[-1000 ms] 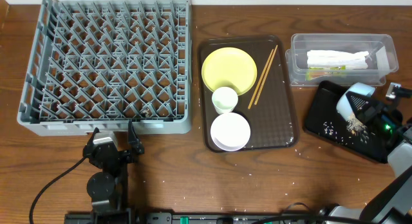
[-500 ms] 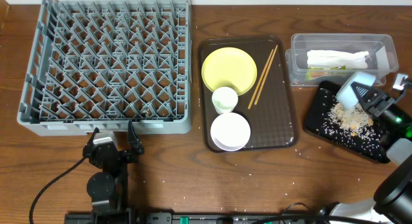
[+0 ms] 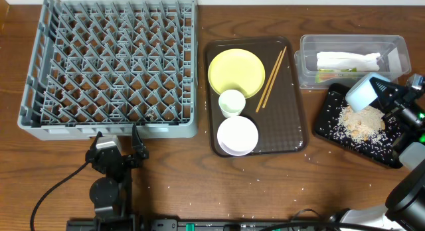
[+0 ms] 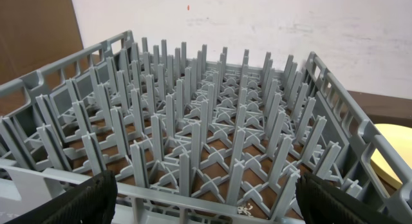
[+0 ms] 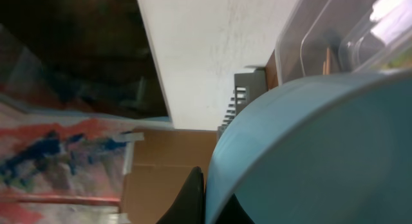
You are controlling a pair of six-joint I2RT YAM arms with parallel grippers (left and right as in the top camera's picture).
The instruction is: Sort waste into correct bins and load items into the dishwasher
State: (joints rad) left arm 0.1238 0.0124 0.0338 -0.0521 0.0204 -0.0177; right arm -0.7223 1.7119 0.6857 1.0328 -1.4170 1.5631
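Note:
The bowl swings level to the left in the overhead view with my right gripper to the brown tray's bare near corner (image 3: 283, 128) next. My right gripper then lowers and releases it.
My right gripper (image 3: 384, 97) is shut on the light blue bowl (image 3: 362, 93), tipped over the black tray (image 3: 332, 128). A heap of beige rice crumbs (image 3: 361, 121) lies on that tray. In the right wrist view the bowl (image 5: 322, 153) fills the lower right of the frame with two fingertips (image 5: 193, 198) on its rim. The clear tub (image 3: 305, 58) holds the white wrapper (image 3: 348, 60) and the green-yellow sachet (image 3: 332, 74). The yellow plate (image 3: 236, 70), white cup (image 3: 232, 101), white bowl (image 3: 237, 135) and chopsticks (image 3: 271, 79) lie on the brown tray. My left gripper (image 3: 117, 145) is open at the grey rack (image 3: 109, 62), (image 4: 193, 147).
The brown serving tray (image 3: 292, 125) sits between the rack and the bins. The right arm's body (image 3: 412, 158) stands at the table's right edge. The left arm's base (image 3: 106, 191) is at the front left. Crumbs are scattered on the wood near the tray.
The light blue bowl has been tipped further and shifted slightly; the rice has poured out into a growing heap on the black tray. The left arm has not moved.

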